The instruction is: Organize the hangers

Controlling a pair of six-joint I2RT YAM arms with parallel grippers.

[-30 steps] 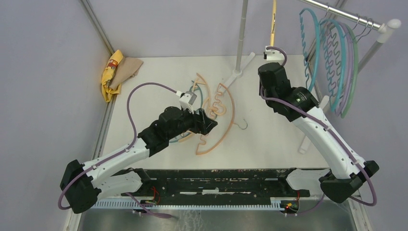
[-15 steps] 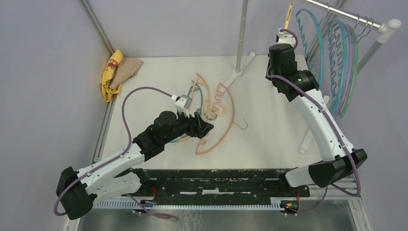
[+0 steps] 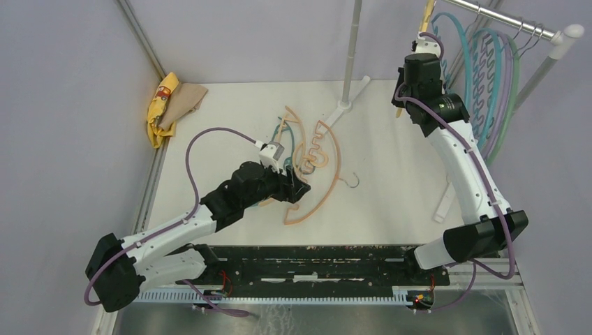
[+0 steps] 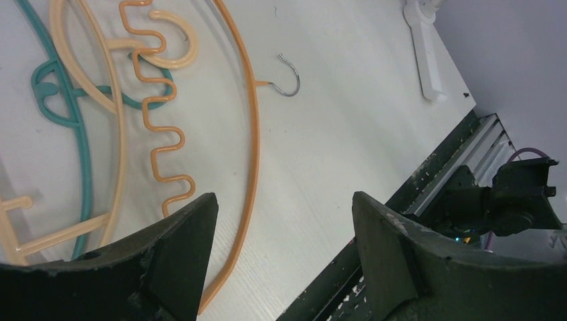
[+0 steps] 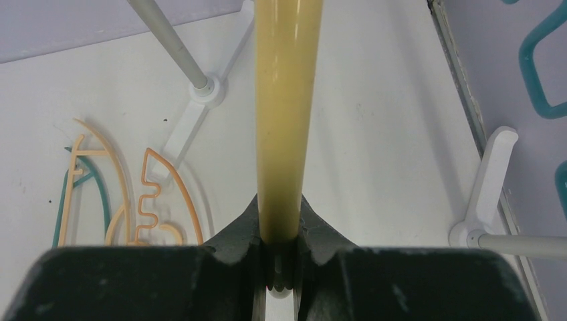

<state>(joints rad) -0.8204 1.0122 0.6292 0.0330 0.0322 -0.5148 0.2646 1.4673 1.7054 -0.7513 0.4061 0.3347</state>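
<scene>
I should move my right gripper to the right in the top view, to the bar (image 3: pixel 502 21) beside the other hangers already hanging there, and let go of the yellowish hanger (image 3: pixel 427 12).
Three hangers lie tangled mid-table: an orange wavy hanger (image 3: pixel 334 150) (image 4: pixel 253 120) with a metal hook (image 4: pixel 289 75), a pale tan hanger (image 3: pixel 297 125) (image 4: pixel 110 100) and a teal hanger (image 3: pixel 279 132) (image 4: pixel 63 110). My left gripper (image 3: pixel 297 190) (image 4: pixel 282 200) hovers open over the orange hanger's near end, holding nothing. My right gripper (image 3: pixel 423 43) (image 5: pixel 281 200) is raised at the back right, shut on a yellowish hanger (image 3: pixel 427 12) (image 5: pixel 284 100), just left of the rail (image 3: pixel 502 21). Teal, lilac and green hangers (image 3: pixel 489 77) hang there.
A yellow-and-tan cloth (image 3: pixel 167 105) lies at the table's back left corner. The rack's upright pole (image 3: pixel 352 49) and its white foot (image 3: pixel 349 101) stand behind the pile; another foot (image 3: pixel 447 199) (image 5: pixel 485 180) lies at the right edge. A black rail (image 4: pixel 428 180) runs along the near edge.
My right arm has moved the yellowish hanger back and slightly to the right, toward the rail. My left gripper has come down slightly, still open.
</scene>
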